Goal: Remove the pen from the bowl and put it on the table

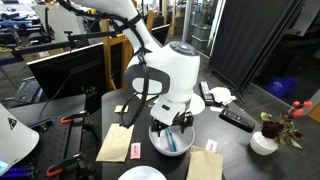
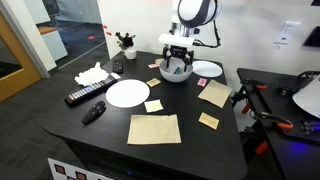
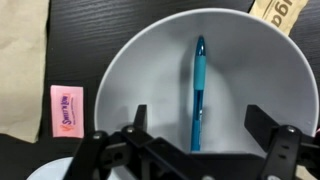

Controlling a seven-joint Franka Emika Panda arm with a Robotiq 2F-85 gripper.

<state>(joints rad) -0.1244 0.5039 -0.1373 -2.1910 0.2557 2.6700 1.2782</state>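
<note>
The pen's middle (image 1: 171, 139) (image 3: 197, 106) lies below my gripper, between its spread fingers. I will next move my gripper down deeper into the white bowl and close there.
The light-blue pen (image 3: 198, 92) lies inside the deep white bowl (image 3: 125, 70), pointing away from the wrist camera. My gripper (image 3: 201, 118) hovers over the bowl with both fingers spread, one on each side of the pen, not touching it. In both exterior views the gripper (image 1: 171, 128) (image 2: 177, 68) hangs straight down into the bowl (image 1: 160, 142) (image 2: 178, 76) on the dark table (image 2: 100, 125). A bit of the pen (image 1: 173, 139) shows in the bowl.
A pink sweetener packet (image 3: 66, 110) and brown napkins (image 2: 154, 128) lie near the bowl. Flat white plates (image 2: 127, 92) (image 2: 208, 69), a black remote (image 2: 85, 95), a crumpled tissue (image 2: 90, 73) and a small flower pot (image 1: 266, 140) stand around on the table.
</note>
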